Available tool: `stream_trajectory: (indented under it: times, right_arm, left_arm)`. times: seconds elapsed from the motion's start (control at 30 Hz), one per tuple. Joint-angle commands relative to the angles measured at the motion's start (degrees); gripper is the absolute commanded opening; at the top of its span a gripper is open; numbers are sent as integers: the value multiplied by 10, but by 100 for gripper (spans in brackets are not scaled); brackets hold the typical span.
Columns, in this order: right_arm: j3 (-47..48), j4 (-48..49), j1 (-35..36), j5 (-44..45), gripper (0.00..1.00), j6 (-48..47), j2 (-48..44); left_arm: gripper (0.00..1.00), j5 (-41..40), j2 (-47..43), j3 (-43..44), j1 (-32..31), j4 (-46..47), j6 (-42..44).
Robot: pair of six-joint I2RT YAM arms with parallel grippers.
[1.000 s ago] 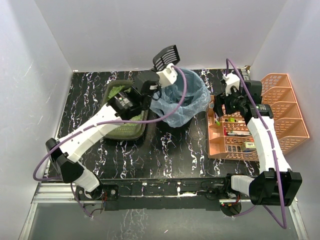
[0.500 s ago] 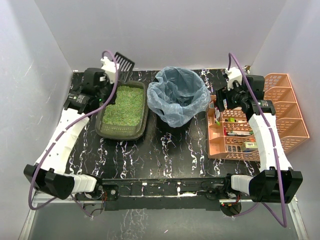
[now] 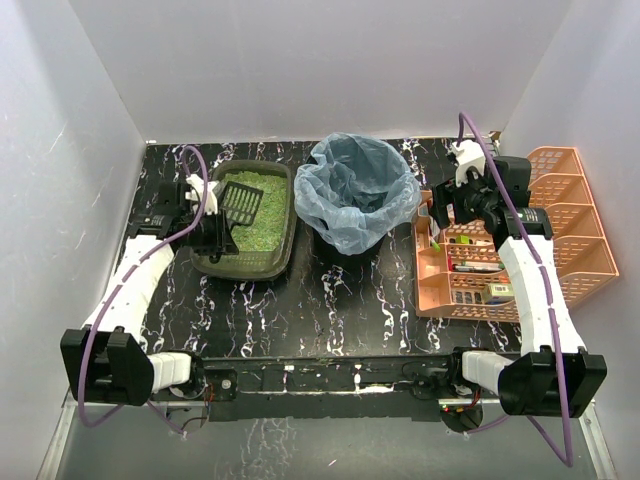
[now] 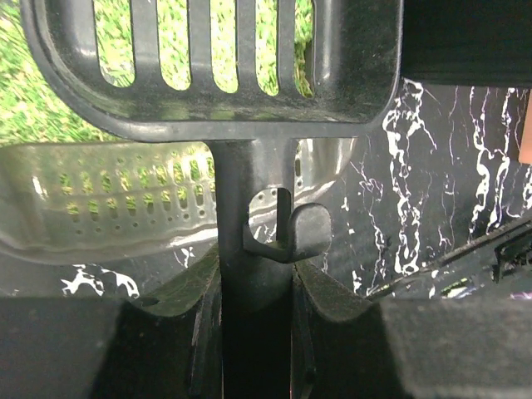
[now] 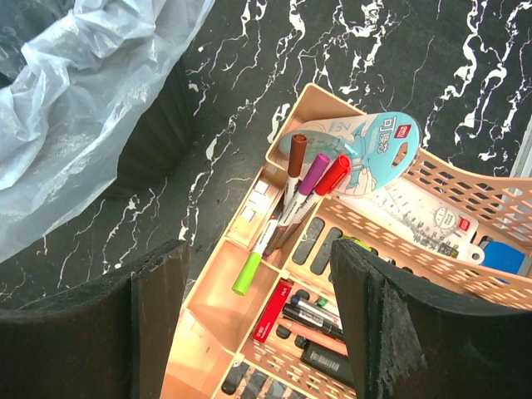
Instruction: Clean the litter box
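Observation:
My left gripper will next bring the hanging scoop down onto the litter by the tray's near side [image 3: 252,237] [image 4: 71,116] below it and let go of the handle over the tray's near rim.
The litter box [image 3: 283,243] is a dark olive tray of green litter at the left of the black marbled table. A black slotted scoop [image 3: 240,203] hangs tilted over the litter. My left gripper [image 3: 214,228] is at the tray's left rim, shut on the scoop's handle. In the left wrist view the handle [image 4: 253,249] runs up between my left gripper's [image 4: 253,299] pads to the scoop head [image 4: 216,83], with litter [image 4: 41,91] behind the slots and the tray wall [image 4: 100,208] below. My right gripper [image 3: 446,207] [image 5: 258,283] stands open and empty over the organiser.
A round bin [image 3: 360,195] [image 5: 75,83] lined with a translucent blue bag stands right of the litter box. An orange slatted organiser [image 3: 572,235] [image 5: 465,191] with pens and markers [image 5: 312,174] fills the right side. White walls close in the back and sides.
My left arm swung the scoop from above the bin leftward past the tray's far left corner, and now holds it low over the litter. The right arm has barely moved.

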Motion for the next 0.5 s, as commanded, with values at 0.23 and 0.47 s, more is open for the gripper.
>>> stream_trajectory:
  times: [0.23, 0.47]
  right_arm:
    - [-19, 19, -2, 0, 75, -5, -28]
    - [-23, 20, -2, 0, 75, -7, -29]
  left_arm:
    - [5, 94, 31, -39, 35, 14, -32]
    - [10, 128, 90, -34, 57, 8, -44]
